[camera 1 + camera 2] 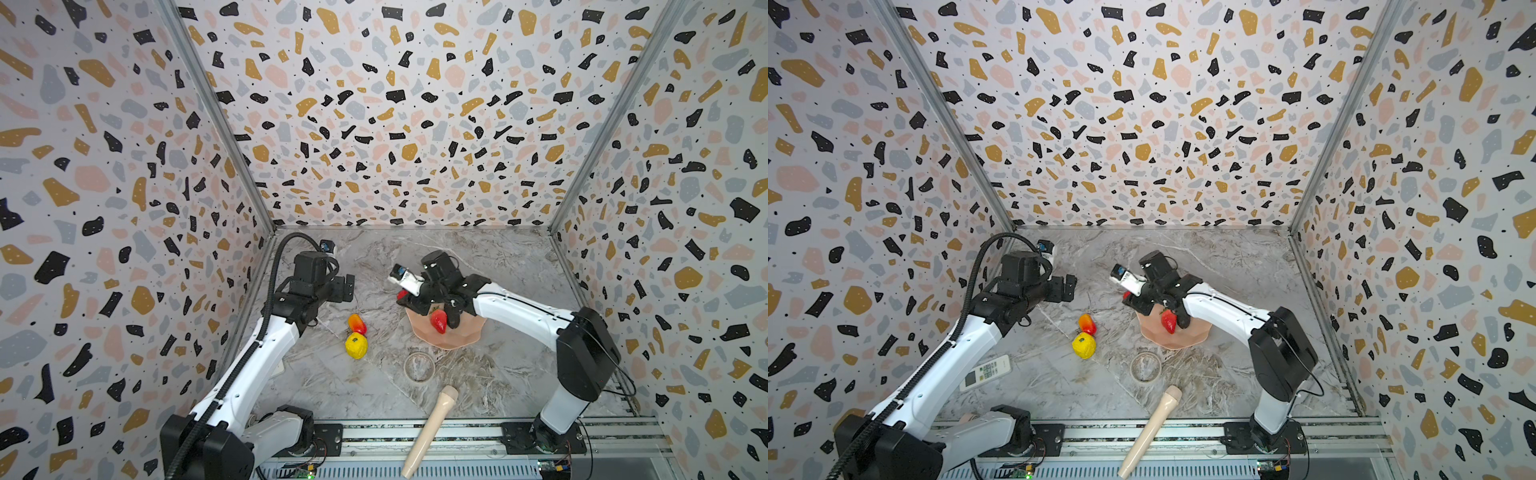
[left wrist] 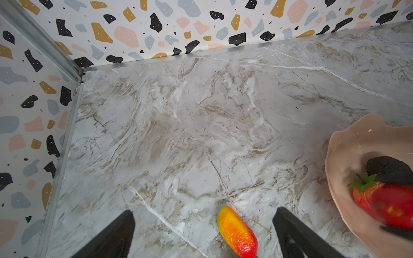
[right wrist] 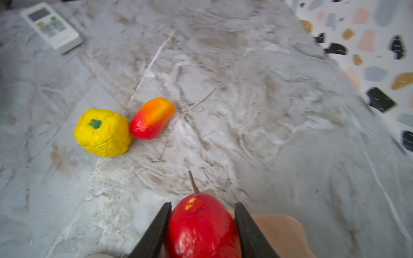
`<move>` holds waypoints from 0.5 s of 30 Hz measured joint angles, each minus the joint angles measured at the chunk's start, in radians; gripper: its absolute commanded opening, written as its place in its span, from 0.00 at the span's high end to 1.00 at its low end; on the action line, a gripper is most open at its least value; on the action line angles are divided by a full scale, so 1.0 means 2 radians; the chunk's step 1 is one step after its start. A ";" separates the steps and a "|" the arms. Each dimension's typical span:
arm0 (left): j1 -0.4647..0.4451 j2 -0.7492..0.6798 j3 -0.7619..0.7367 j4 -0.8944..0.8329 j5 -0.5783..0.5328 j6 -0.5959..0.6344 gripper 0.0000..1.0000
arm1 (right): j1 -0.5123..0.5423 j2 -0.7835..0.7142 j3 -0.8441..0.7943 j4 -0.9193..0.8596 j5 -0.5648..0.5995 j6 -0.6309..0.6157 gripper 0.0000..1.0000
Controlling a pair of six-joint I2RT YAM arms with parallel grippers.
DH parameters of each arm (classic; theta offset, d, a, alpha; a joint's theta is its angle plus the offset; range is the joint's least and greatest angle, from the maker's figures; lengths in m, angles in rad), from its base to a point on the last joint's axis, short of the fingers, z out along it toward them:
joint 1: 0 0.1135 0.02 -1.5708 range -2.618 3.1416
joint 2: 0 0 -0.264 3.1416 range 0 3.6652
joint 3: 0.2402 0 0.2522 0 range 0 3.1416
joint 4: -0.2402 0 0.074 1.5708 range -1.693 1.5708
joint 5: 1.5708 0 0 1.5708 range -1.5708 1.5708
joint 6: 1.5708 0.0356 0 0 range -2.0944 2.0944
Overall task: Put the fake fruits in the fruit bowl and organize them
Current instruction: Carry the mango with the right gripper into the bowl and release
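Observation:
The spot over the bowl's bottom beside the strawberry (image 1: 438, 321) is empty, so my right gripper will move in from the bowl's rim and down there to let go of the red mango.
My right gripper (image 3: 202, 206) is shut on a red mango (image 3: 201, 227) with a brown stem, at the far left edge of the peach-pink fruit bowl (image 1: 457, 338); only a red bit of this mango (image 1: 401, 294) shows in both top views. In the bowl lie a red strawberry (image 1: 438, 321) and a dark avocado (image 2: 388, 169). A second mango (image 1: 357, 323) touches the bumpy yellow fruit (image 1: 356, 345) on the marble, left of the bowl. My left gripper (image 2: 204, 211) stands open above that mango (image 2: 237, 232), holding nothing.
A clear glass ring dish (image 1: 419, 366) sits in front of the bowl. A long beige stick (image 1: 430, 430) lies across the front rail. A white remote control (image 1: 985, 372) rests by the left arm. Patterned walls close in three sides.

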State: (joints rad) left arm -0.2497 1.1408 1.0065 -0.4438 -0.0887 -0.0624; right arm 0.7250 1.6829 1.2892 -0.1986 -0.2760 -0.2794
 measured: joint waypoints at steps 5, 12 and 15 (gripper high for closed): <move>0.000 0.000 0.000 0.002 0.000 0.000 0.00 | -0.035 -0.002 -0.026 0.009 0.020 0.043 0.73; 0.000 0.000 0.000 0.002 0.000 0.000 0.01 | -0.033 0.023 -0.074 0.006 0.024 0.076 0.66; 0.000 0.000 0.000 0.002 0.000 0.000 0.00 | -0.032 0.024 -0.081 0.008 0.022 0.080 0.61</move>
State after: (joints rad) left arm -0.2501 1.1408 1.0065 -0.4408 -0.0883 -0.0624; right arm 0.6613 1.7309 1.1275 -0.1833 -0.2314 -0.1192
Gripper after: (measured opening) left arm 0.995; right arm 0.446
